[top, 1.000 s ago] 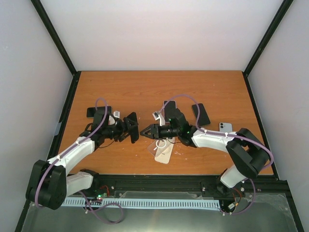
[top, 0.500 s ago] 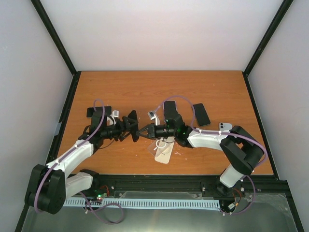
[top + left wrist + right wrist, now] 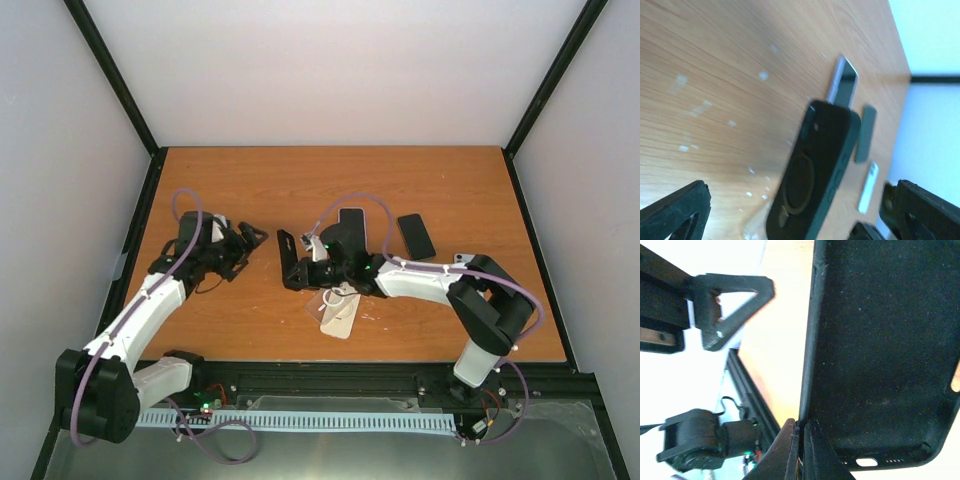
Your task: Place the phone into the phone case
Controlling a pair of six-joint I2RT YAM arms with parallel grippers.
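Note:
My left gripper will swing to the left in the top view and go down toward the tabletop to close there, since my right gripper holds the case.
The black phone case (image 3: 288, 258) stands on edge above the table's middle, with my right gripper (image 3: 306, 268) shut on its rim. In the right wrist view the case's hollow inside (image 3: 880, 340) fills the right half of the frame, and the jaws of the right gripper (image 3: 802, 435) pinch its left edge near the lower corner. My left gripper (image 3: 250, 240) is open to the left of the case and apart from it. In the left wrist view the case's ringed back (image 3: 815, 165) shows between the spread fingers (image 3: 675, 212). A beige phone (image 3: 341, 318) lies flat below the right gripper.
Two black phones (image 3: 352, 222) (image 3: 416, 236) lie behind the right arm, and a pale phone (image 3: 466, 261) lies beside its forearm. A clear case (image 3: 325, 299) rests by the beige phone. Black frame rails (image 3: 130, 270) border the table.
The left gripper has let go of the black case, opened wide and drawn back to the left. The right gripper has shut on the case and now holds it alone.

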